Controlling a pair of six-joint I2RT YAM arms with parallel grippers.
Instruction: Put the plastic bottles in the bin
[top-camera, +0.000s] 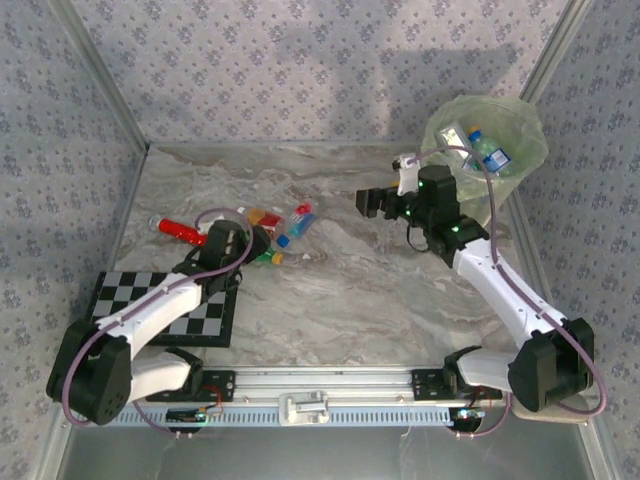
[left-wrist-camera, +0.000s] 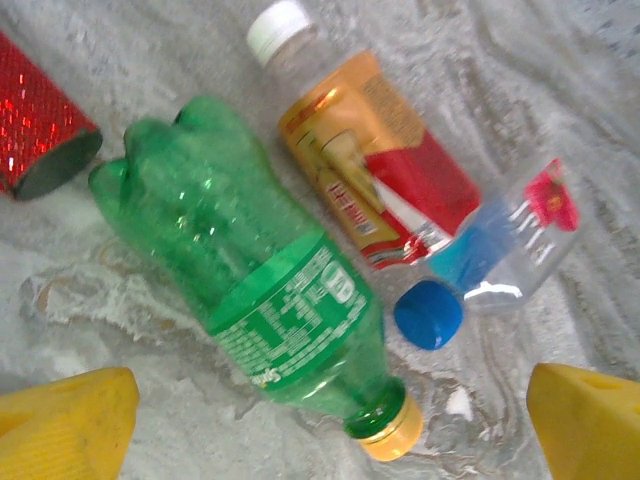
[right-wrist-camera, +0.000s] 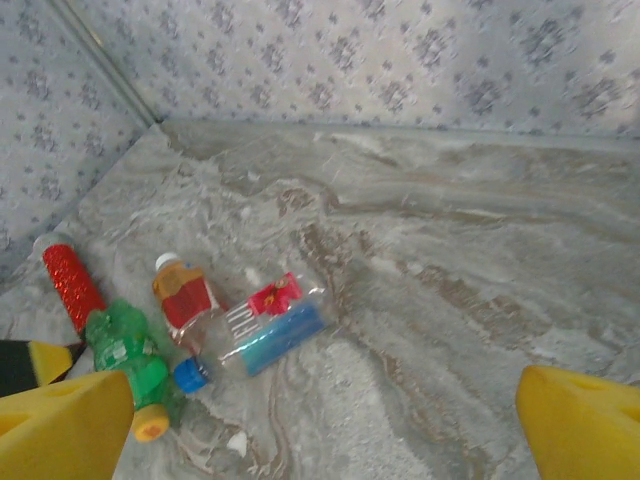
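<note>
The green bottle's label (left-wrist-camera: 297, 318) is on the table below my left gripper. My left gripper should go down around that part of the bottle with its fingers open.
Three bottles lie together on the marble table. They are a green bottle (left-wrist-camera: 250, 290) with a yellow cap, an orange-and-red bottle (left-wrist-camera: 370, 170) with a white cap, and a clear bottle (left-wrist-camera: 505, 245) with a blue label and cap. My left gripper (left-wrist-camera: 330, 420) hovers open over the green bottle's neck, holding nothing. My right gripper (top-camera: 375, 200) is open and empty, raised in mid-table between the bottles and the bin (top-camera: 520, 125). The right wrist view shows the green bottle (right-wrist-camera: 125, 350), the orange bottle (right-wrist-camera: 185, 295) and the clear bottle (right-wrist-camera: 265, 330) ahead on the left. The bag-lined bin at the back right holds a clear bottle (top-camera: 490, 155).
A red glittery tube (top-camera: 180, 230) lies left of the bottles, close to the green one. A black-and-white checkerboard (top-camera: 165, 305) lies flat at the front left under my left arm. Patterned walls close in the table on three sides.
</note>
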